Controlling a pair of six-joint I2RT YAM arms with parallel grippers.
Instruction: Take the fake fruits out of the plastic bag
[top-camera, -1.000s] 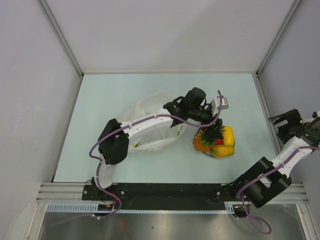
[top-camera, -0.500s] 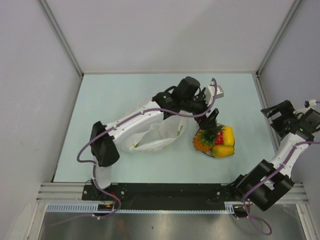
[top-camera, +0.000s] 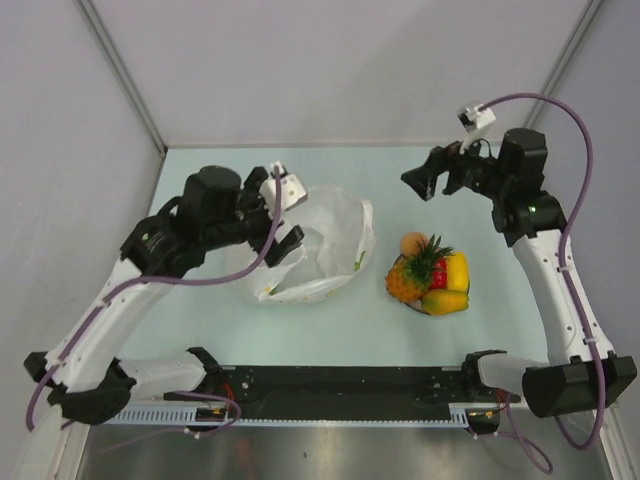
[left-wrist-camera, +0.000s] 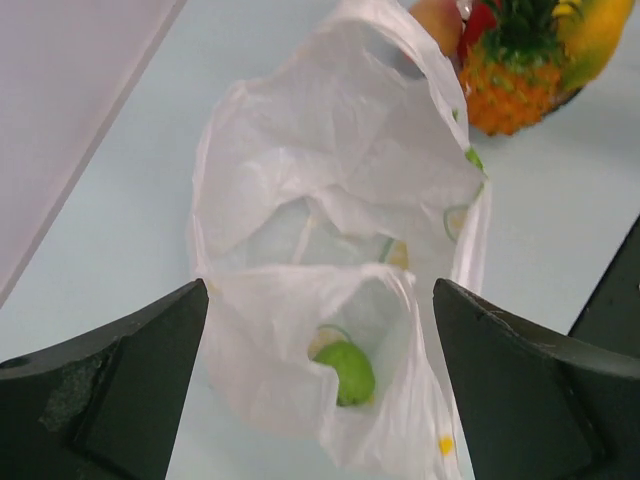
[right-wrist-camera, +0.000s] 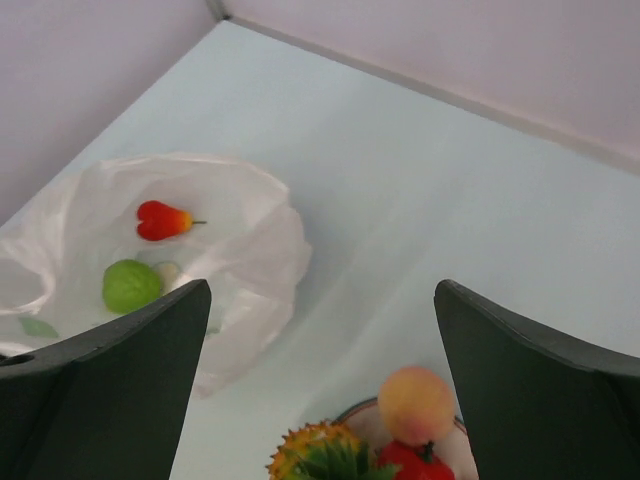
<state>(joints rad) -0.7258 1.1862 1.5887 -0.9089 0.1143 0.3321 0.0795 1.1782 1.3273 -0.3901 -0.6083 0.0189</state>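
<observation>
My left gripper moves down and slightly back onto the fold of the bag's near rim (top-camera: 295, 259) (left-wrist-camera: 396, 290) next, beside the green fruit.
The plastic bag (top-camera: 318, 240) lies crumpled left of centre; it also shows in the left wrist view (left-wrist-camera: 330, 190) and the right wrist view (right-wrist-camera: 215, 235). A green fruit (left-wrist-camera: 346, 372) lies inside its mouth, and the right wrist view shows it (right-wrist-camera: 130, 285) beside a small red fruit (right-wrist-camera: 160, 220). On the plate (right-wrist-camera: 460, 452) lie the pineapple (top-camera: 407, 280), peach (top-camera: 413, 243), a red fruit (top-camera: 438, 275) and yellow mango (top-camera: 455, 272). My left gripper (top-camera: 284, 212) hangs open and empty above the bag's left part. My right gripper (top-camera: 434, 178) is open and empty, high behind the plate.
White walls with metal corner posts (top-camera: 120, 70) close in the pale blue table (top-camera: 220, 330) on the left, back and right. The arm bases stand on a black rail (top-camera: 340, 385) at the near edge.
My left arm has pulled back from the plate to above the bag. The peach now shows beside the pineapple. My right arm has swung up from the right edge to behind the plate.
</observation>
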